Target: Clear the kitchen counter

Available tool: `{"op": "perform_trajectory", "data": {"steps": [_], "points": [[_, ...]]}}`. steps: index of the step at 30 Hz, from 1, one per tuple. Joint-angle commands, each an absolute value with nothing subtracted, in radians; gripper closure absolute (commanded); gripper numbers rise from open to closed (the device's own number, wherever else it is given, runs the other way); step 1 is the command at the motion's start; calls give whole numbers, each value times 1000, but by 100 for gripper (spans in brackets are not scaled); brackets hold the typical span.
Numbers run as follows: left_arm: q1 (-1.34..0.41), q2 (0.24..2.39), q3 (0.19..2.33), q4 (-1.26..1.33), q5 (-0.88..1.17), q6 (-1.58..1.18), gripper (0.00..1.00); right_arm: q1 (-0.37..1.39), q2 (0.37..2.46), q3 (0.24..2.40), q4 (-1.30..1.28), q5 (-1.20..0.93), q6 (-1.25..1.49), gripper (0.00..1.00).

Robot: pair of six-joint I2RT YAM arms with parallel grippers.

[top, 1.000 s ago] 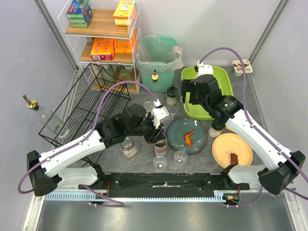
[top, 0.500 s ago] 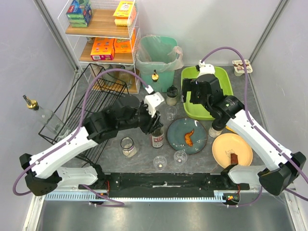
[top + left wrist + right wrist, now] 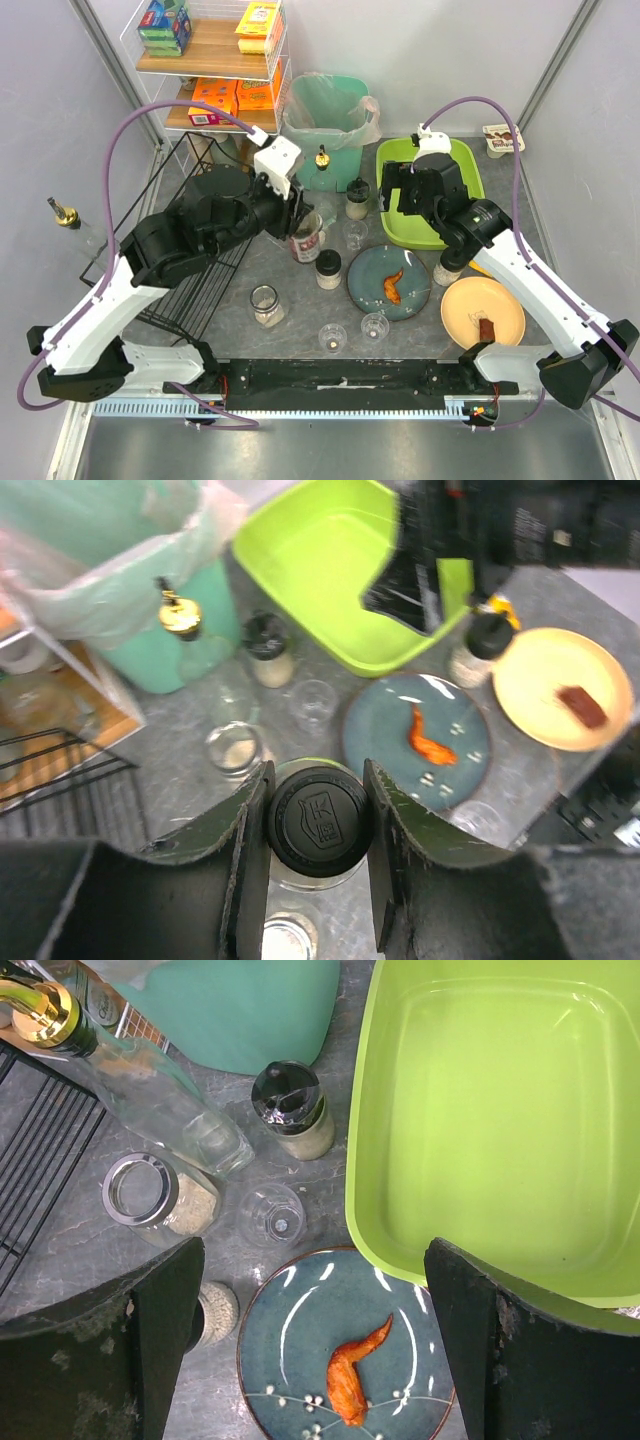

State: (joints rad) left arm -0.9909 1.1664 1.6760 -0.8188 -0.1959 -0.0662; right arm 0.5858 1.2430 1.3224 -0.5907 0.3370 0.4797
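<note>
I need to move my left gripper to the left in the top view, then lower it over the rack's side (image 3: 160,194) and let go, because the bottle hangs over the counter.
The kitchen counter (image 3: 300,312) is a dark-grey mottled surface crowded with dishes and jars. My left gripper (image 3: 300,222) is shut on a glass jar (image 3: 306,242) with a red label and black lid, held above the counter beside the black wire rack (image 3: 190,225). In the left wrist view both fingers clamp the black lid (image 3: 318,820). My right gripper (image 3: 402,208) is open and empty, hovering over the blue plate (image 3: 372,285) and the lime-green tub (image 3: 455,175). In the right wrist view its fingers (image 3: 165,1345) straddle the plate (image 3: 300,1350) with a chicken wing (image 3: 352,1380).
A yellow plate (image 3: 465,300) holds a brown scrap. A small black-lid jar (image 3: 328,268), an open jar (image 3: 266,305), clear glasses (image 3: 333,338), a spice jar (image 3: 357,198), an oil bottle (image 3: 322,158) and a shaker (image 3: 447,268) stand about. A teal bin (image 3: 330,120) and shelves are behind.
My left arm has lifted the red-label jar from beside the blue plate and carried it up and left toward the rack. The right arm has barely moved.
</note>
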Motion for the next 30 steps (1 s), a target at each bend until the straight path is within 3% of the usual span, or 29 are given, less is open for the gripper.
{"op": "perform_trajectory", "data": {"steps": [1, 4, 12, 24, 30], "points": [[-991, 1203, 1804, -778, -507, -45, 98, 580, 1227, 1336, -549, 338, 480, 2], [-951, 1245, 1877, -798, -554, -14, 98, 577, 1229, 1338, -546, 333, 479, 2], [-559, 1338, 2022, -851, -246, -46, 98, 569, 1226, 1332, -540, 314, 474, 2], [-186, 1397, 2172, -862, -35, -100, 98, 546, 1192, 1350, -537, 322, 422, 2], [-52, 1417, 2206, -868, -31, -55, 98, 529, 1186, 1367, -545, 305, 388, 2]]}}
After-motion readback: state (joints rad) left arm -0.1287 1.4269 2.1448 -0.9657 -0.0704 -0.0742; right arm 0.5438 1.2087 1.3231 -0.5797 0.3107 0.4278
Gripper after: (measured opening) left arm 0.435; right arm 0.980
